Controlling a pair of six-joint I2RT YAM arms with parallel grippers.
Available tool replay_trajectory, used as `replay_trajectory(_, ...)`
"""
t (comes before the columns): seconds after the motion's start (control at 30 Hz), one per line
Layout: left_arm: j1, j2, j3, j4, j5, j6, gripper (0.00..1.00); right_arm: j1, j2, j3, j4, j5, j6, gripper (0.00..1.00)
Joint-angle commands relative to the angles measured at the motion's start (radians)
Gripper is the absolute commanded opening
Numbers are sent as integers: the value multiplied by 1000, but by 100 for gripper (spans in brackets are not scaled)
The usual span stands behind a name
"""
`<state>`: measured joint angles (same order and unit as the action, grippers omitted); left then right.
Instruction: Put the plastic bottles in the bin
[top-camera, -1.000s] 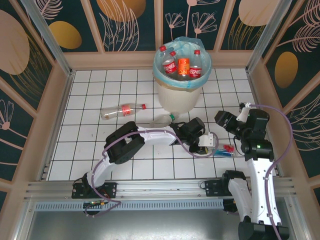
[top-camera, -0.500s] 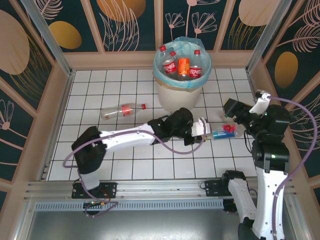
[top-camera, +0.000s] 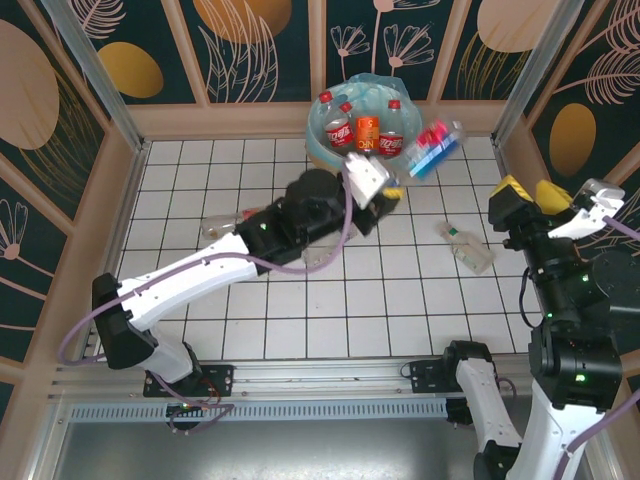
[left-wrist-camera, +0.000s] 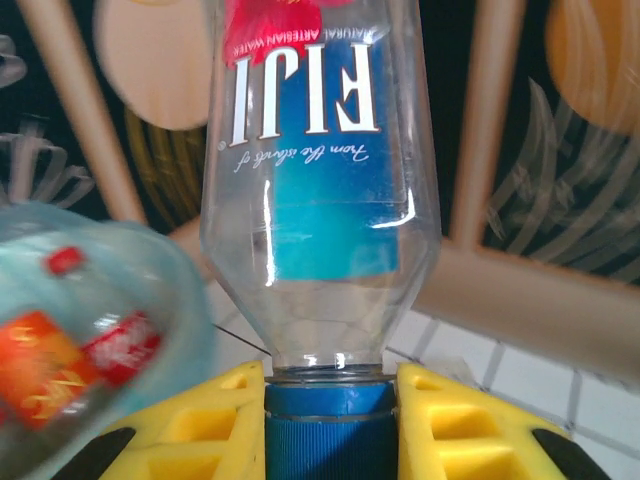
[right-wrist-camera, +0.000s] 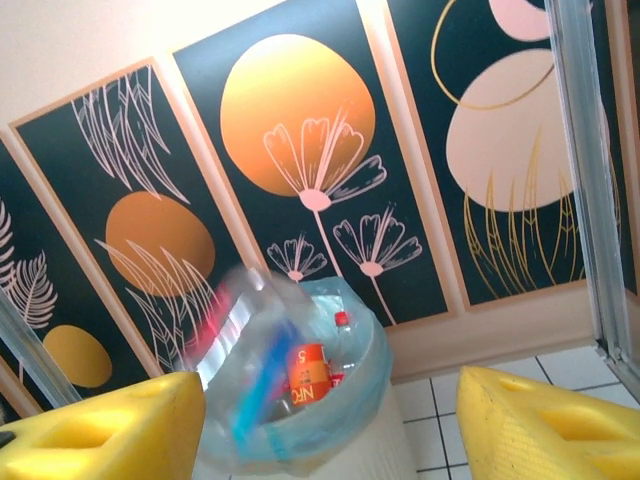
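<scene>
The bottle is still hanging beside the bin's rim, so I will swing my left gripper outward and across to the bin's opening (left-wrist-camera: 95, 325) and let go of the blue cap (left-wrist-camera: 330, 430).
My left gripper (top-camera: 393, 183) (left-wrist-camera: 330, 425) is shut on the blue cap (left-wrist-camera: 330, 430) of a clear, blue-labelled plastic bottle (top-camera: 432, 148) (left-wrist-camera: 320, 170). It holds this bottle in the air just right of the bin's rim, body pointing away. The bin (top-camera: 335, 155) (right-wrist-camera: 330, 440) stands at the back, lined with a light blue bag (left-wrist-camera: 100, 300), and holds red-capped bottles (top-camera: 338, 128) and an orange one (top-camera: 367, 135). On the floor, one red-labelled bottle (top-camera: 222, 224) lies left of the arm and a clear bottle (top-camera: 466, 246) lies at the right. My right gripper (top-camera: 533, 193) (right-wrist-camera: 325, 430) hangs open and empty, facing the bin.
Wooden walls with dark flower panels (top-camera: 260, 45) enclose the white tiled floor (top-camera: 330, 320). The left arm (top-camera: 220, 265) stretches diagonally across the floor's middle. Metal corner posts (top-camera: 95, 70) stand at the back corners.
The left arm has lifted the blue-labelled bottle off the floor near the right gripper and swung it up to the bin's right rim. The right arm has risen and drawn back right.
</scene>
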<state>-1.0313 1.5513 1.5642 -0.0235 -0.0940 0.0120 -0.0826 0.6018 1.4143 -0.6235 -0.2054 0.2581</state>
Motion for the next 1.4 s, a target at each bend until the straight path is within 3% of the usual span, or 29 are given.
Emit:
replay_trajectory(0.0, 83, 47, 94, -51, -115, -61, 0, 1, -12, -57, 44, -2, 15, 67)
replay_trajectory(0.23, 238, 207, 197, 21, -50, -121, 0, 1, -21, -112, 84, -52, 46, 67)
replay_trajectory(0.43, 277, 313, 265, 24, 12, -146, 1, 2, -24, -106, 62, -51, 27, 67)
replay_trajectory(0.47, 277, 315, 262, 25, 16, -145, 10, 2, -24, -106, 56, -51, 25, 67)
replay_trajectory(0.5, 277, 314, 258, 26, 18, -152, 26, 1, -27, -108, 50, -49, 21, 67)
replay_trajectory(0.53, 277, 312, 249, 28, 12, -165, 48, 2, -30, -111, 46, -48, 20, 67)
replay_trajectory(0.57, 277, 306, 239, 32, 3, -175, 60, 1, -33, -115, 45, -46, 20, 68)
replay_trajectory(0.67, 277, 278, 195, 52, 1, -186, 72, 1, -41, -130, 49, -46, 21, 68)
replay_trajectory(1.13, 277, 169, 107, 64, 13, -199, 71, 1, 16, -193, 96, -172, 72, 67)
replay_trajectory(1.37, 277, 123, 120, 13, -8, -190, 68, 2, 114, -189, 20, -224, 72, 64)
